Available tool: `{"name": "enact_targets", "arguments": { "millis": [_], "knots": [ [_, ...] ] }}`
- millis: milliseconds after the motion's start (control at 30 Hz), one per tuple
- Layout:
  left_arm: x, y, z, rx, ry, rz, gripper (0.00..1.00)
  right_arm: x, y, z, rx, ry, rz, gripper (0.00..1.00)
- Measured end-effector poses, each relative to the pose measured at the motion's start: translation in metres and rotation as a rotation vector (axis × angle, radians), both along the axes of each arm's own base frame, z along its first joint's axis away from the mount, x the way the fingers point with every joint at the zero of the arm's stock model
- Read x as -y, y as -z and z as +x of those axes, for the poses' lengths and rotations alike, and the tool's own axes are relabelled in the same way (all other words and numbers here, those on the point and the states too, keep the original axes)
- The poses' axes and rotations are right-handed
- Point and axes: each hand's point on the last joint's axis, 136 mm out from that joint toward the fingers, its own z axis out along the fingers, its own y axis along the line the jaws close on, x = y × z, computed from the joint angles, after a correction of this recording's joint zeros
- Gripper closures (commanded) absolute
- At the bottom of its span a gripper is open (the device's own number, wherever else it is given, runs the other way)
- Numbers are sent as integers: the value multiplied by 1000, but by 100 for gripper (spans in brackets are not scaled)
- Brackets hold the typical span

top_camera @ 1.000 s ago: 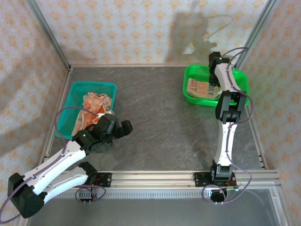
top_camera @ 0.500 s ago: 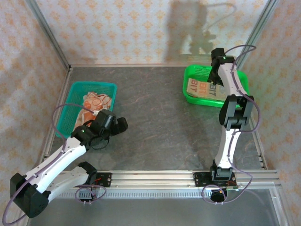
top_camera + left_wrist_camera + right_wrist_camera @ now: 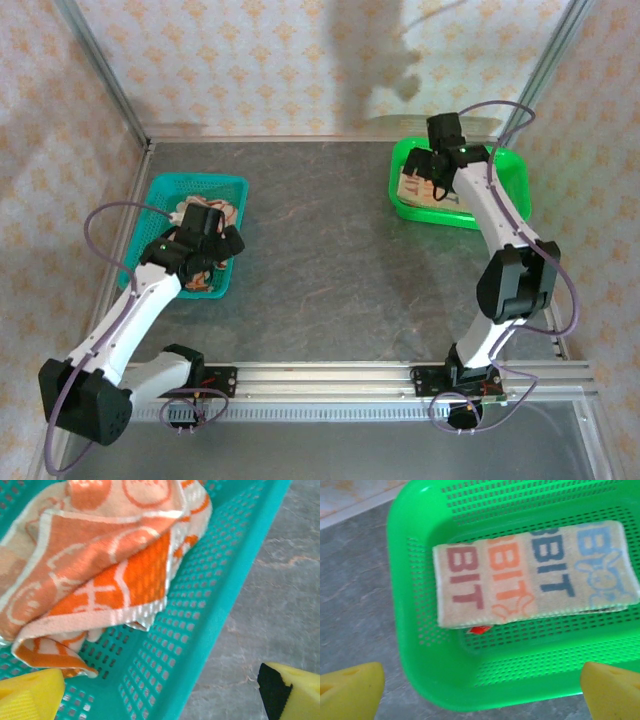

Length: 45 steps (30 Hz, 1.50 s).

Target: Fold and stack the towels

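Note:
My open left gripper moves outward over the basket's inside next and comes down onto the orange towel's heaped folds, since it straddles the teal basket's side.
Crumpled orange towels [image 3: 100, 570] with white cartoon patterns lie in the teal basket [image 3: 200, 645]. In the top view the orange towels [image 3: 192, 212] are partly hidden by my left gripper [image 3: 212, 243], which hovers over the basket's near right part. In the left wrist view my left gripper [image 3: 160, 697] stands open above the basket's wall with nothing between its fingers. A folded cream towel [image 3: 535, 577] with coloured lettering lies flat in the green basket [image 3: 485, 690]. My right gripper [image 3: 482, 692] is open just above it, holding nothing. In the top view the right gripper [image 3: 432, 180] covers part of the cream towel [image 3: 412, 188].
The teal basket [image 3: 200, 179] stands at the table's left side and the green basket [image 3: 505, 165] at the back right. Bare grey table [image 3: 320, 260] lies between them. Metal frame posts and patterned walls close in the sides and back.
My right gripper has opened and let go of the cream towel, which now lies in the green basket. My left arm moved a little further over the teal basket.

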Motion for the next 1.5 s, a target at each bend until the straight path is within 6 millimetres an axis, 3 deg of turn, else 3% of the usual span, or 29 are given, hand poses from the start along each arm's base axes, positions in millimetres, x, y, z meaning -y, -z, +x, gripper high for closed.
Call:
{"name": "enact_targets", "arguments": {
  "millis": [133, 300, 567, 633, 833, 900, 967, 1100, 1200, 1500],
  "knots": [
    [-22, 5, 13, -44, -58, 18, 5, -28, -11, -11, 56, -67, 44, 1],
    [-47, 29, 30, -124, -95, 24, 12, -64, -19, -31, 110, -159, 113, 1],
    [-52, 65, 60, -208, -43, -5, 17, -86, -16, -52, 107, -216, 135, 1],
    [-51, 70, 66, -213, -27, -7, 24, -90, -15, -53, 104, -222, 138, 1],
    [-55, 85, 73, -234, -35, -33, 86, -99, -13, -58, 97, -239, 145, 1],
    [-57, 84, 73, -231, -34, -37, 98, -103, -13, -59, 97, -248, 146, 1],
    [-56, 79, 73, -218, -31, -36, 100, -107, -13, -61, 96, -256, 149, 1],
    [-57, 53, 71, -158, -31, -31, 100, -117, -14, -65, 93, -273, 160, 1],
    [-57, 13, 71, -55, -36, -26, 100, -124, -14, -68, 92, -286, 167, 1],
    [-53, -148, 64, 320, -30, -29, 100, -139, -32, -71, 151, -298, 214, 1]
  ]
}}
